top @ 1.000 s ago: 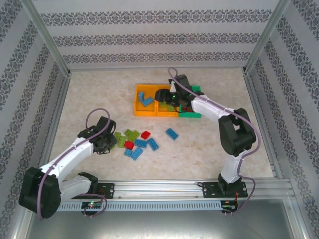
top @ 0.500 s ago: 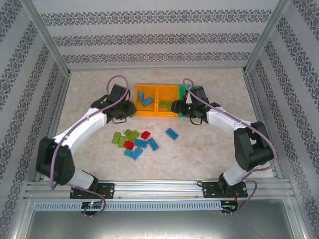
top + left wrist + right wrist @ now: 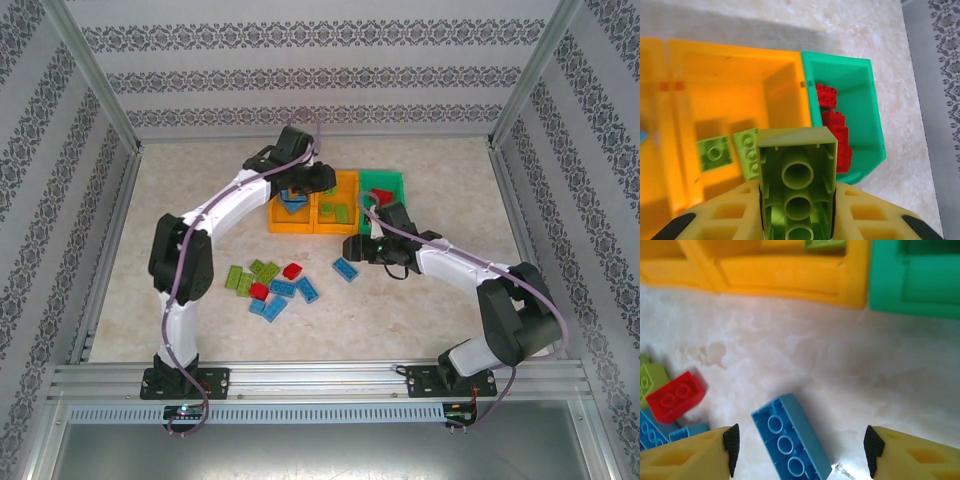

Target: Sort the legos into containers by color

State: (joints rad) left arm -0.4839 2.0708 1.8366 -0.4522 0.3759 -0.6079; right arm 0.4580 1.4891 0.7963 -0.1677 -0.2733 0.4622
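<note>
My left gripper lowers it there and releases it next.
My left gripper (image 3: 312, 180) is shut on a light green lego (image 3: 797, 165), held underside up over the middle orange container (image 3: 730, 90). Two light green legos (image 3: 715, 152) lie in that container. The green container (image 3: 870, 100) to its right holds red legos (image 3: 832, 120). The left orange container (image 3: 272, 215) holds blue ones. My right gripper (image 3: 800, 450) is open above the table, with an upturned blue lego (image 3: 790, 445) lying between its fingers, untouched. This blue lego (image 3: 345, 268) sits apart from the loose pile (image 3: 270, 288).
The pile holds red (image 3: 292, 270), blue (image 3: 283, 289) and light green (image 3: 245, 279) bricks on the marble table, left of my right gripper. A red brick (image 3: 675, 396) lies near the right gripper's left finger. Metal frame posts and patterned walls surround the table.
My left arm swung from the pile up to the containers, carrying the light green lego. My right gripper drew back from the middle orange container and came down over the blue lego.
</note>
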